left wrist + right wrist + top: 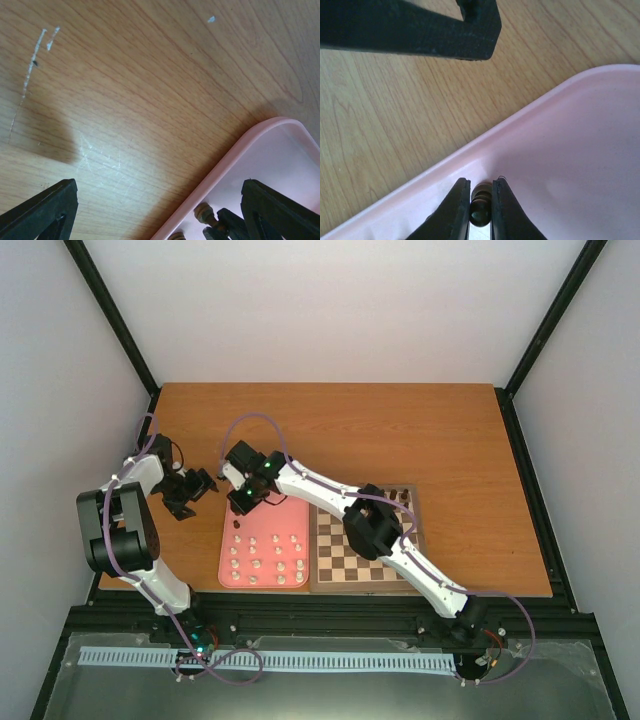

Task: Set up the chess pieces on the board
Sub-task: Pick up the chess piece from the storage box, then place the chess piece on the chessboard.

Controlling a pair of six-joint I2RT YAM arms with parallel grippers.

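Observation:
Next, my right gripper will lift over to the board's tray-side far squares, to its right in the top view, and lower to release near dark pieces.
The board (365, 552) lies right of a pink tray (262, 570), with a few dark chess pieces (401, 495) on its far right squares. Several cream chess pieces (268, 558) stand in the tray. My right gripper (240, 506) reaches over the tray's far left corner. In the right wrist view it (481, 189) is shut on a dark brown piece (481, 210) just inside the tray's rim (470, 150). My left gripper (188, 490) hangs left of the tray. It (160, 200) is open wide over bare wood, with nothing between its fingers (50, 210).
The tray's rim (240, 150) crosses the left wrist view's lower right, where the right gripper's fingers (227, 227) clasp a piece (204, 212) inside it. A left gripper finger (420, 30) shows at the top of the right wrist view. The wooden table (330, 430) stretches behind.

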